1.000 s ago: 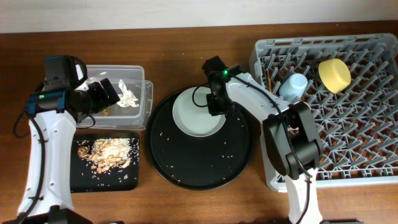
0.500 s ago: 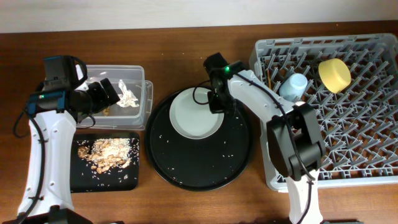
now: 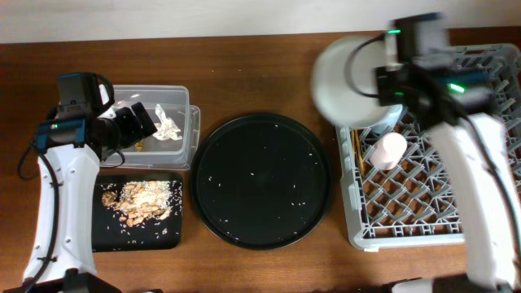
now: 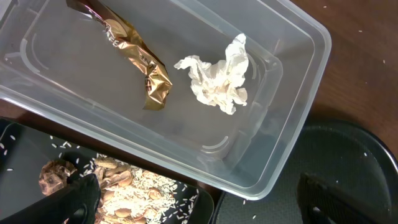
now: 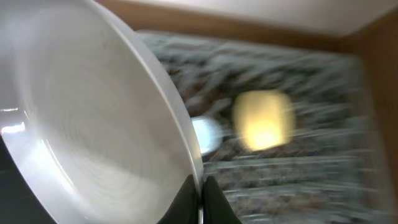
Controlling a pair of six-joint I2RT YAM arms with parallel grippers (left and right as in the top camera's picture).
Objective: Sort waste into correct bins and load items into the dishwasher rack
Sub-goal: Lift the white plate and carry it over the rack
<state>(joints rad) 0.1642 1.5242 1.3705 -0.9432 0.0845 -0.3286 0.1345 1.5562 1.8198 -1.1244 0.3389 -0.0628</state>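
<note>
Next I will move my right gripper past the cups, to the right in the overhead view, and down over empty rack [image 3: 423,212] pegs, since cups and chopsticks [image 3: 358,155] occupy this end of the rack.
My right gripper [image 3: 389,80] is shut on the rim of the pale grey-white plate [image 3: 346,77] and holds it tilted in the air over the left end of the grey dishwasher rack [image 3: 423,212]. In the right wrist view the jaws [image 5: 200,196] pinch the plate's edge [image 5: 81,124], with the blurred yellow bowl [image 5: 264,121] and light-blue cup [image 5: 208,134] beyond. A pink cup [image 3: 389,150] and the chopsticks [image 3: 358,155] are in the rack. My left gripper [image 3: 138,122] is open and empty over the clear tub [image 4: 292,112], which holds the white tissue [image 4: 217,78] and the gold wrapper [image 4: 140,59].
The large round black tray [image 3: 264,179] lies mid-table with scattered rice grains on it. The shallow black tray [image 3: 138,232] at front left holds the food scraps and rice [image 3: 138,199]. The clear tub [image 3: 183,142] sits behind it.
My right gripper has lifted the plate off the round black tray and carried it up and right to the rack's left end. The left arm has not moved.
</note>
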